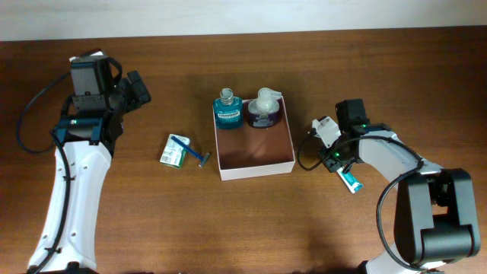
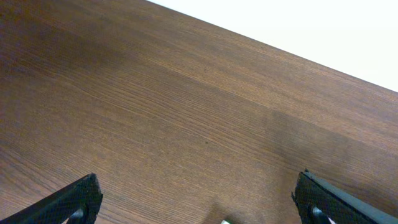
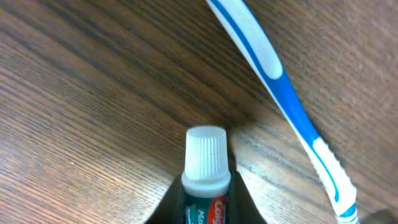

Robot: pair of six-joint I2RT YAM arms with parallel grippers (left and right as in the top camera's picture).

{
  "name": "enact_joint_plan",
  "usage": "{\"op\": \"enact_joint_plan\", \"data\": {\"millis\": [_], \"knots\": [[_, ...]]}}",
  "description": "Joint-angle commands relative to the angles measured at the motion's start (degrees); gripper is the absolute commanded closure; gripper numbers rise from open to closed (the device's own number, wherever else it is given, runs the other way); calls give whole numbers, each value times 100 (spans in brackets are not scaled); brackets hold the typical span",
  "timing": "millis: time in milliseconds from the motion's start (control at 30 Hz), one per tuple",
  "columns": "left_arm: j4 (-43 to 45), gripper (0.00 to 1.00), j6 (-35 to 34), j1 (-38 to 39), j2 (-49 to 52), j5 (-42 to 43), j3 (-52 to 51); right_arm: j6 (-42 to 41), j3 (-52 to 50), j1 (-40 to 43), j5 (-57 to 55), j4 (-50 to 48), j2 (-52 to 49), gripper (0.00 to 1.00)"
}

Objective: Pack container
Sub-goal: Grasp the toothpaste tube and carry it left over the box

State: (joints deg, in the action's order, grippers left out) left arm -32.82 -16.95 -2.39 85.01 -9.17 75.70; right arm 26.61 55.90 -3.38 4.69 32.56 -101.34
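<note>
The container's bottom is bare between the bottles and the container's near side. Next, my right gripper should lift the tube (image 1: pixel 351 181), move it across the container's side and lower it there.
The container (image 1: pixel 256 162), a shallow square box with white walls and a reddish-brown floor, sits mid-table. A teal bottle (image 1: pixel 227 110) and a purple bottle with a white top (image 1: pixel 264 110) stand along its far wall. To its right, low over the table, my right gripper (image 1: pixel 340 161) is shut on a toothpaste tube (image 1: pixel 351 181). In the right wrist view the tube's white cap (image 3: pixel 206 162) sticks out past the right gripper (image 3: pixel 205 194), and a blue-white toothbrush (image 3: pixel 280 87) lies beside it. My left gripper (image 1: pixel 141 87) hovers open at the far left, over bare wood, with wide-set fingers (image 2: pixel 78 199).
A green-white packet (image 1: pixel 173 155) and a blue razor (image 1: pixel 192 150) lie left of the box. A black cable (image 1: pixel 27 122) loops beside the left arm. The table's far edge meets a white wall (image 2: pixel 311 31).
</note>
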Motion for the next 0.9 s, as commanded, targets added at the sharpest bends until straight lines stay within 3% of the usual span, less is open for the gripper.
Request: {"op": "enact_joint_plan", "data": {"millis": [0,167,500,733,867], "knots": [[13,1,9,-28,-7,20,72,-208,269,39,114,240,20,95],[13,1,9,-28,-7,20,72,-535,957,33,210,1182,256,96],[13,1,9,-28,-7,20,72,-570,2566,-240,1932,2778,1069,96],[13,0,9,-28,-7,20,72,-542,2745,-1366,1869,2308,1388,96],[13,1,7,-28,-7,20,74,-105,2741,-2175,1502,1908,1263,96]]}}
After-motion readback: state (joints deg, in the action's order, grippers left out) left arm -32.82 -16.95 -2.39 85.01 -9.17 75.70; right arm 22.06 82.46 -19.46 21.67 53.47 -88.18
